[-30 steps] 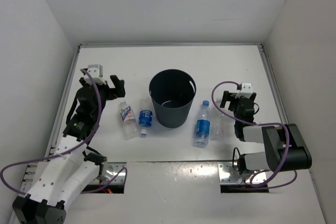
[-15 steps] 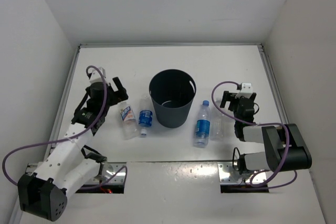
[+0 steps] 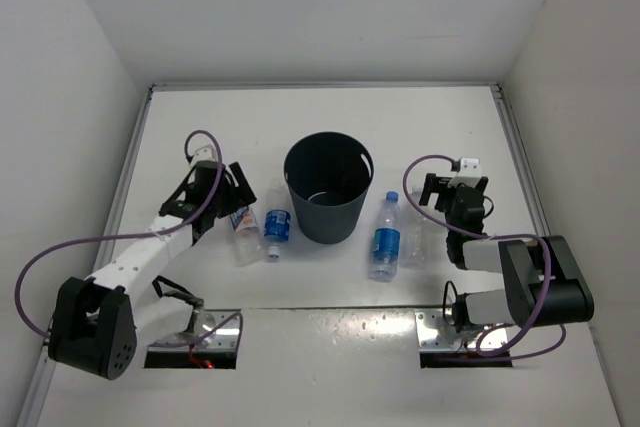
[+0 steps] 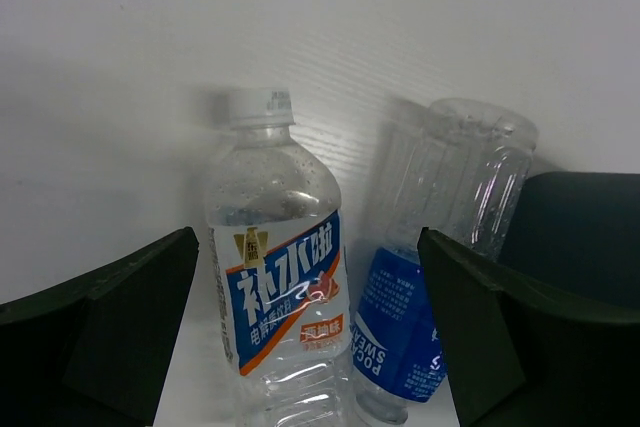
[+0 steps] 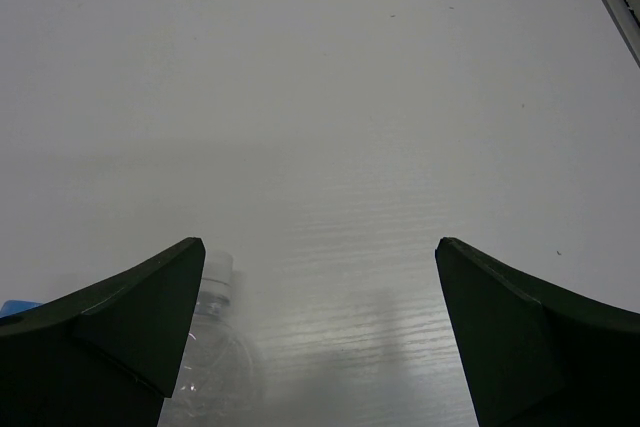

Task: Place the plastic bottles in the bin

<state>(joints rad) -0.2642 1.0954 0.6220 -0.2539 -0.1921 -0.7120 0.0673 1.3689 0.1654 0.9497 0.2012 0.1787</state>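
Note:
The clear bottle's blue-and-orange label (image 3: 241, 227) is the part my left gripper will lower onto first, to close around its sides.
The dark bin (image 3: 328, 187) stands mid-table. Left of it lie a clear bottle with a white cap and a blue-and-orange label (image 3: 241, 227) and a short blue-labelled bottle (image 3: 277, 227). My left gripper (image 3: 226, 197) is open and hovers just over them; in the left wrist view the gripper (image 4: 305, 239) has the white-capped bottle (image 4: 280, 277) and the blue-labelled one (image 4: 425, 287) between its fingers. Right of the bin lie the tall blue-capped bottle (image 3: 385, 237) and a plain bottle (image 3: 415, 239). My right gripper (image 3: 451, 193) is open and empty beside them (image 5: 320, 247); the plain bottle (image 5: 212, 352) shows there.
The bin's wall (image 4: 585, 237) fills the right edge of the left wrist view, close to the short bottle. White walls enclose the table on the left, back and right. Two metal mounting plates (image 3: 200, 332) sit at the near edge.
My left arm has lowered almost straight down to just over the two left bottles. The right arm and all bottles have not moved.

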